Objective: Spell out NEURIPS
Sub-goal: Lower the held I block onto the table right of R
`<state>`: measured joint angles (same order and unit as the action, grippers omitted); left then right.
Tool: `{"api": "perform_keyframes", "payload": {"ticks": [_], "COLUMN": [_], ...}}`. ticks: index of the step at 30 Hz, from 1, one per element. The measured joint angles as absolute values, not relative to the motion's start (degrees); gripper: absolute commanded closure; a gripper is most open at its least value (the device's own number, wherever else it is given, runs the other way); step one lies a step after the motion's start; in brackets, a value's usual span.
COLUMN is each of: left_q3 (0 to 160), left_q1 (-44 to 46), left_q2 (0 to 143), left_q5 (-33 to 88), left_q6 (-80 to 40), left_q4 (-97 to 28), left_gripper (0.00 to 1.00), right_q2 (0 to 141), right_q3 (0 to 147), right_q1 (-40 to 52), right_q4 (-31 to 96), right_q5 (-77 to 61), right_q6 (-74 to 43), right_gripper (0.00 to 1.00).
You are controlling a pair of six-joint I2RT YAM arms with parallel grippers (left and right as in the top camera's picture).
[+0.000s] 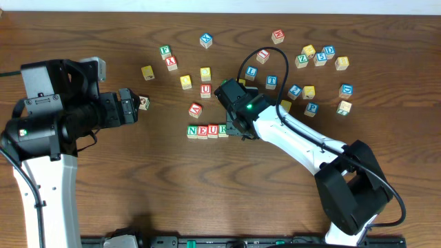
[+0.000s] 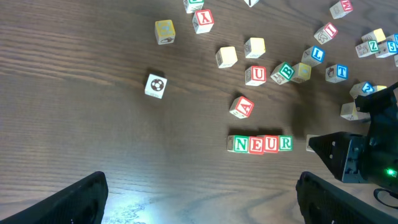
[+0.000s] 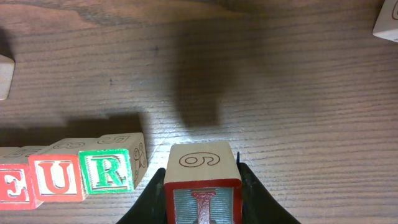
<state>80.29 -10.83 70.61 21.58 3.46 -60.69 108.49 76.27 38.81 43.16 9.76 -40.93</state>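
My right gripper lowers next, edging toward the green R, and releases the I cube to continue NEUR, since the tabletop (image 3: 155,167) beside the R lies below it.
Four cubes reading N, E, U, R (image 1: 207,130) stand in a row at the table's middle; the same row (image 2: 259,144) shows in the left wrist view. My right gripper (image 3: 202,196) is shut on a red-framed cube with a red I (image 3: 202,186), a 6 on its top face. That cube sits just right of the green R (image 3: 107,169), with a small gap between them. From overhead the right gripper (image 1: 238,129) covers the I cube. A cube with a blue P (image 1: 311,108) lies at the right. My left gripper (image 2: 202,202) is open and holds nothing, off to the left (image 1: 131,107).
Loose cubes are scattered behind the row: A (image 1: 196,109), a second U (image 1: 205,90), Y (image 1: 171,63), X (image 1: 206,39), L (image 1: 251,71), T (image 1: 271,80) and a cluster at the back right (image 1: 320,56). One picture cube (image 1: 143,102) lies by the left gripper.
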Motion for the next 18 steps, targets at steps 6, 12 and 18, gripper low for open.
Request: {"api": "perform_keyframes", "payload": {"ticks": [6, 12, 18], "left_q3": [80.3, 80.3, 80.3], "left_q1": [-10.8, -10.8, -10.8], "left_q2": [70.6, 70.6, 70.6], "left_q5": [21.6, 21.6, 21.6], "left_q6": [3.5, 3.5, 3.5], "left_q4": [-60.7, -60.7, -60.7], "left_gripper": [0.05, 0.05, 0.05], "right_q2": [108.6, 110.3, 110.6], "right_q3": [76.3, 76.2, 76.2], "right_q1": [38.8, 38.8, 38.8], "right_q4": [43.1, 42.8, 42.7], "right_q5": [9.8, 9.8, 9.8], "right_q6": [-40.7, -40.6, -40.5], "right_gripper": [0.99, 0.99, 0.99]}}
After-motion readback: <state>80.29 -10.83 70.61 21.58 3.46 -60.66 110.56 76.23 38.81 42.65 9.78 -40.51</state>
